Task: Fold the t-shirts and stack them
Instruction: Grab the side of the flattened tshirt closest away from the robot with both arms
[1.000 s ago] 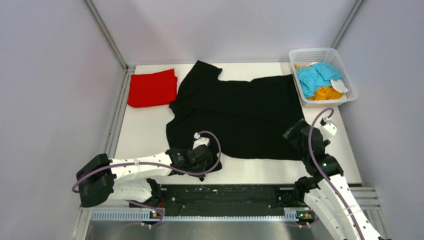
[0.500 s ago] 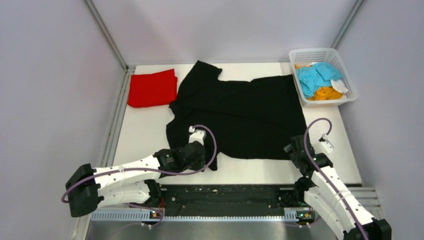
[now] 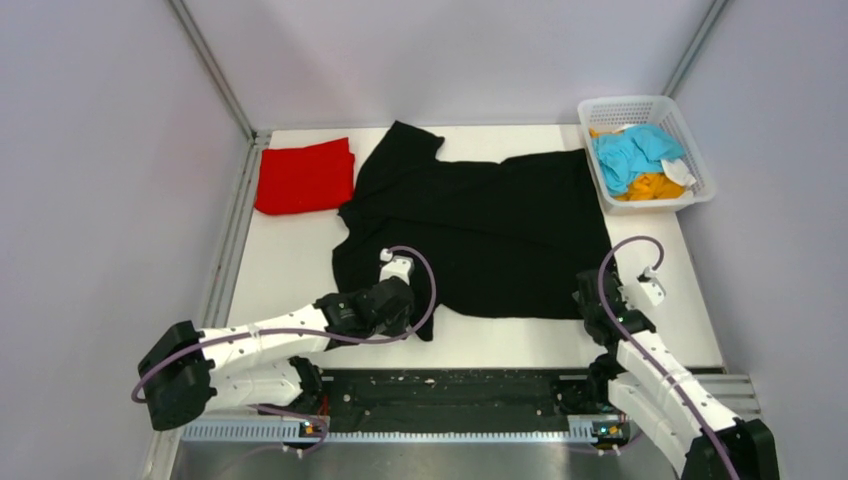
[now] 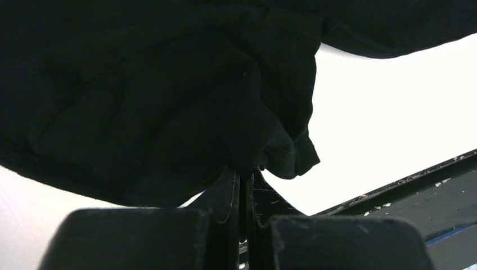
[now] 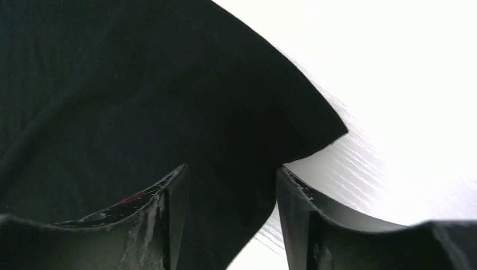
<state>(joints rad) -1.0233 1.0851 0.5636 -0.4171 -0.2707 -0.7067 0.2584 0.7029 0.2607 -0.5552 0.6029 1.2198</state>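
The black t-shirt (image 3: 480, 230) still lies spread, so my left gripper should next swing up and outward, releasing its bunched fold onto the black cloth beside the red t-shirt.
The large black t-shirt (image 3: 480, 230) lies spread across the middle of the table. My left gripper (image 3: 398, 306) is at its near left corner. In the left wrist view that gripper (image 4: 246, 177) is shut on a bunched fold of the black t-shirt (image 4: 140, 84). My right gripper (image 3: 592, 292) sits at the shirt's near right corner. Its jaws (image 5: 230, 174) stand apart, with that corner of the black t-shirt (image 5: 112, 84) lying between the fingers. A folded red t-shirt (image 3: 303, 176) rests at the far left. Light blue (image 3: 632, 152) and orange (image 3: 650, 186) t-shirts lie crumpled in the basket.
The white mesh basket (image 3: 640, 102) stands at the far right corner of the table. A dark rail (image 3: 450, 385) runs along the near edge between the arm bases. Grey walls close in the left, right and far sides.
My right gripper has drawn back to the shirt's near right corner, and its jaws have narrowed around the cloth. The left gripper, still shut on the shirt, has shifted slightly.
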